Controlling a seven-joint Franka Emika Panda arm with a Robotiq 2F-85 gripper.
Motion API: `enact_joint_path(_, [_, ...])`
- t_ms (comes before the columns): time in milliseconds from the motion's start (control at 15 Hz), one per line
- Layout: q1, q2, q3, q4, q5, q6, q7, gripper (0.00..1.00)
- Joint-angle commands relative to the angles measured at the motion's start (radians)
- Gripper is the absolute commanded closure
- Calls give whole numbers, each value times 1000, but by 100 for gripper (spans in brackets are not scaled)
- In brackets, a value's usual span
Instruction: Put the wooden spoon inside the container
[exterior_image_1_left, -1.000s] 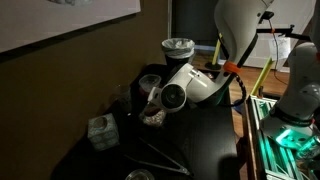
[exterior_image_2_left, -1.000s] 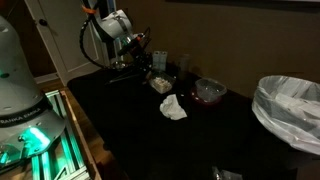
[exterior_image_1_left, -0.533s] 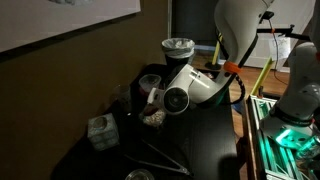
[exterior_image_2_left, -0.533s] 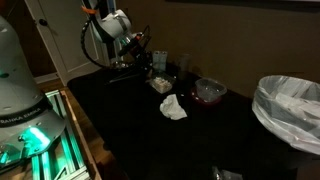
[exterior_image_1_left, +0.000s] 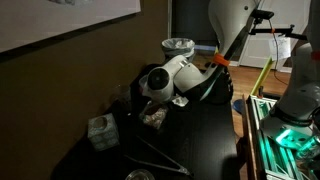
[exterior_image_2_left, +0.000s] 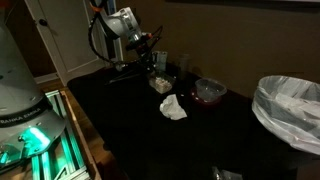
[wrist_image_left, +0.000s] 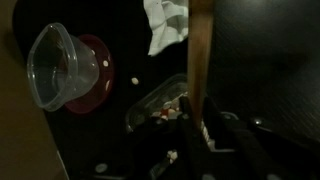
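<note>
I will next move my gripper further over the clear shallow container (wrist_image_left: 167, 102) and then slightly down to release the wooden spoon (wrist_image_left: 200, 50), because the gripper's fingers are still near the container's edge.
In the wrist view my gripper (wrist_image_left: 200, 125) is shut on the wooden spoon (wrist_image_left: 200, 50), a light tan stick that runs from the jaws to the top edge. Just below and left of the jaws lies a clear shallow container (wrist_image_left: 155, 105) with small white and red bits in it. In an exterior view the gripper (exterior_image_2_left: 150, 62) hangs just above this container (exterior_image_2_left: 163, 84) at the back of the dark table. In an exterior view the white wrist (exterior_image_1_left: 160, 85) hides the jaws, and the container (exterior_image_1_left: 153, 115) lies under it.
A clear round bowl on a red lid (wrist_image_left: 65, 68) (exterior_image_2_left: 209, 92) and a crumpled white napkin (wrist_image_left: 165, 25) (exterior_image_2_left: 173, 107) lie near the container. Silver tongs (exterior_image_1_left: 150, 150) and a small cube (exterior_image_1_left: 101, 131) lie on the table. A bin with a white bag (exterior_image_2_left: 290, 110) stands at the side.
The wrist has risen and shifted toward the wall with the spoon still in the jaws. Nothing on the table has moved.
</note>
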Motion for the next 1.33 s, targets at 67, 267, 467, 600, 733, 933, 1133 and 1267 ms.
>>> enact_joint_path(67, [-190, 70, 125, 153, 161, -135, -352, 96])
enact_joint_path(267, [-148, 65, 55, 187, 210, -140, -587, 96])
enact_joint_path(467, [-151, 61, 49, 181, 221, -92, -761, 96])
enact_joint_path(600, [-151, 71, 49, 185, 237, -86, -844, 96])
enact_joint_path(733, [-133, 76, 35, 180, 233, -77, -835, 96])
enact_joint_path(933, [-114, 89, 14, 182, 234, -37, -749, 96])
enact_joint_path(1133, [-88, 108, -7, 178, 203, -12, -700, 96])
enact_joint_path(1267, [-67, 128, -22, 186, 180, -8, -663, 96])
